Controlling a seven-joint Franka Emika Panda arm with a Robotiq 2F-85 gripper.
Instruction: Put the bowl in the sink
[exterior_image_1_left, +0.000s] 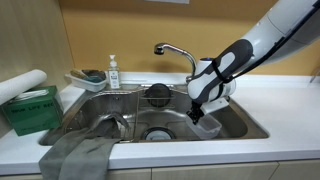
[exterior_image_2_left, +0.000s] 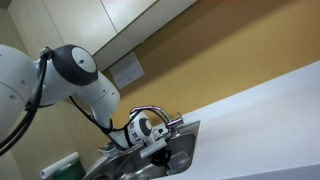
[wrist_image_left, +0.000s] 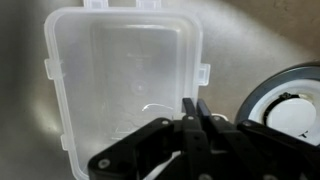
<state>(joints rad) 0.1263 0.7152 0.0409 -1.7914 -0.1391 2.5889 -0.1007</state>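
Note:
My gripper should move slightly down next, then open, because the bowl (exterior_image_1_left: 208, 127) is already low inside the sink.
The translucent whitish bowl (wrist_image_left: 120, 80) lies upright, low inside the steel sink (wrist_image_left: 22, 110), beside the round drain (wrist_image_left: 290, 100). In the wrist view my gripper (wrist_image_left: 196, 104) has its two fingers closed together over the bowl's right rim, pinching it. In an exterior view the gripper (exterior_image_1_left: 197, 112) reaches down into the right part of the sink (exterior_image_1_left: 120, 108), with the bowl (exterior_image_1_left: 208, 127) just under it near the sink floor. In an exterior view the arm hides part of the basin (exterior_image_2_left: 186, 150), but the bowl still shows there beside the gripper.
A chrome faucet (exterior_image_1_left: 178, 50) arches over the basin behind the arm. A black round strainer (exterior_image_1_left: 158, 95) sits at the sink's back. A grey cloth (exterior_image_1_left: 85, 155) hangs over the front edge. A sponge tray (exterior_image_1_left: 88, 78), a soap bottle (exterior_image_1_left: 113, 72) and a green box (exterior_image_1_left: 30, 110) stand on the counter.

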